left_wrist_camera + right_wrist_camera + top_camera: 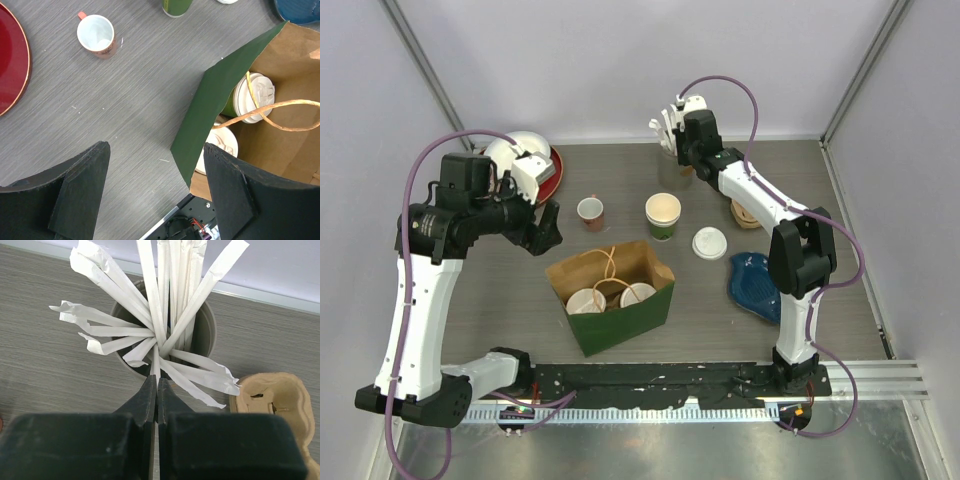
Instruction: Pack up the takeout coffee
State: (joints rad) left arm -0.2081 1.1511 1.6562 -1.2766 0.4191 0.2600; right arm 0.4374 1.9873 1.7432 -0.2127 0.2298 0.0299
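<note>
The right gripper needs to go up from the straw holder (207, 337) next and back over the open green paper bag to let go of the straw, because cups with lids are standing in the bag.
Two green takeout cups with white lids (587, 300) (637, 294) stand inside the open green paper bag (620, 325); the left wrist view shows them as well (256, 95) (223, 144). A third green cup (663, 215) stands open behind the bag, and its white lid (709, 242) lies to its right. My left gripper (155, 146) hangs open above the table beside the bag's left corner, holding nothing. At the far back, my right gripper (156, 382) is shut on a paper-wrapped straw (155, 362) that sticks out of a grey straw holder (207, 337).
A small red-and-white cup (590, 211) stands left of the open cup. A red plate (552, 172) with a white bowl sits at the back left. A cardboard cup carrier (272, 400) lies right of the straw holder, and a blue object (755, 285) lies right of the bag.
</note>
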